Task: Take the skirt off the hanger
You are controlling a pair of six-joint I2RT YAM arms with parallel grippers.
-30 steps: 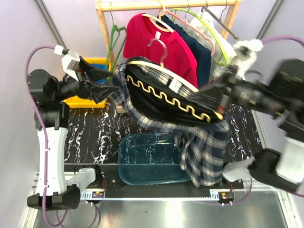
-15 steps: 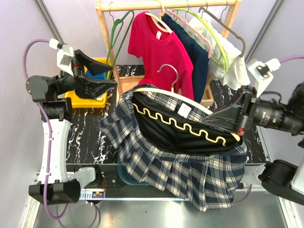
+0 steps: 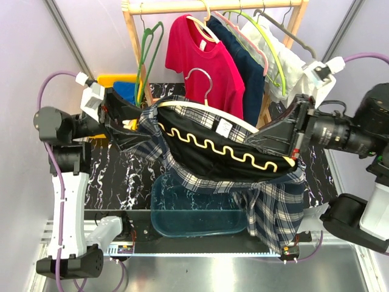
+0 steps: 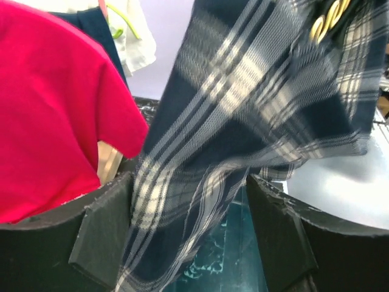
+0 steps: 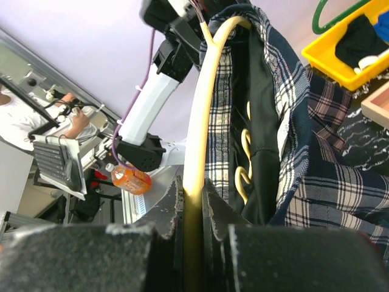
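Note:
My right gripper is going to slide next along the hanger's arm toward my left gripper and the silver hook, because the skirt is still wrapped around the hanger's ends.
The skirt is blue-and-white plaid with a black band trimmed in a yellow wave. It hangs on a cream hanger with a silver hook, held tilted over the table. My right gripper is shut on the hanger's right arm; in the right wrist view the cream hanger runs up from between the right gripper's fingers, the skirt beside it. My left gripper is at the skirt's left edge. In the left wrist view the left gripper is open, and the skirt's plaid cloth hangs loosely between its fingers.
A clear teal bin sits below the skirt. Behind stands a wooden rack with a red T-shirt, a navy garment on a pink hanger, white clothes and a bare green hanger. A yellow tray is at back left.
The right arm swung the hanger and skirt forward, then partly back. The left gripper has moved in to the skirt's left edge, and cloth now lies between its fingers.

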